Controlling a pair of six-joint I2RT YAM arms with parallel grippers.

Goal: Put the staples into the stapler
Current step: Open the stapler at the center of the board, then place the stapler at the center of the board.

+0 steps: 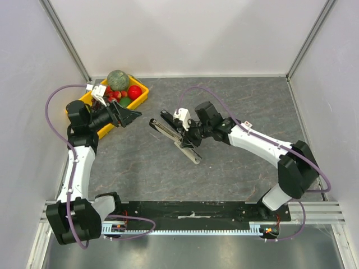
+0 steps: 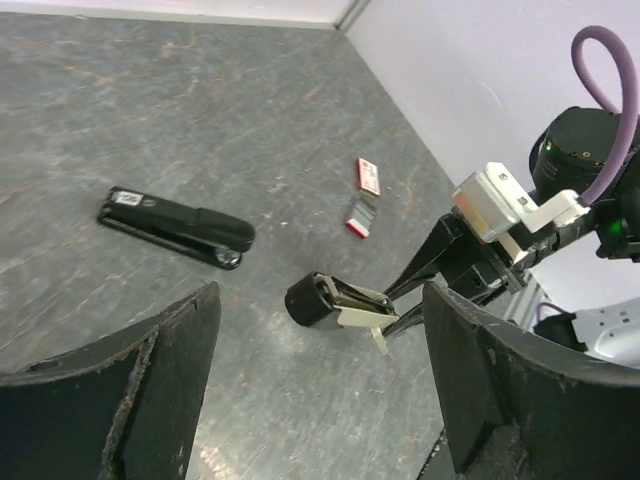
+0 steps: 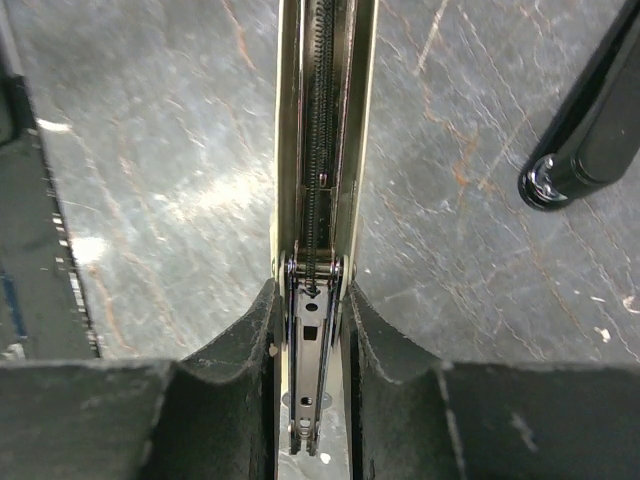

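My right gripper brings the magazine (image 3: 325, 120) back and down there with a turn next, and then releases the magazine's rear end.
The stapler (image 1: 190, 152) is held opened above the table's middle, its metal magazine (image 3: 325, 120) with the spring showing. My right gripper (image 1: 188, 136) (image 3: 312, 300) is shut on this magazine's rear end. In the left wrist view the held stapler (image 2: 335, 300) points its black end toward me. Beyond it lie the staples: a small red-and-white box (image 2: 369, 176) and a tray of grey strips (image 2: 361, 217). Only a bit of the box shows in the top view. My left gripper (image 1: 130, 117) (image 2: 320, 400) is open and empty, well to the left of the stapler.
A second stapler, long and black, lies flat beside the held stapler. A yellow bin (image 1: 145, 92) of toy fruit stands at the back left, behind my left arm. Walls close the table on three sides.
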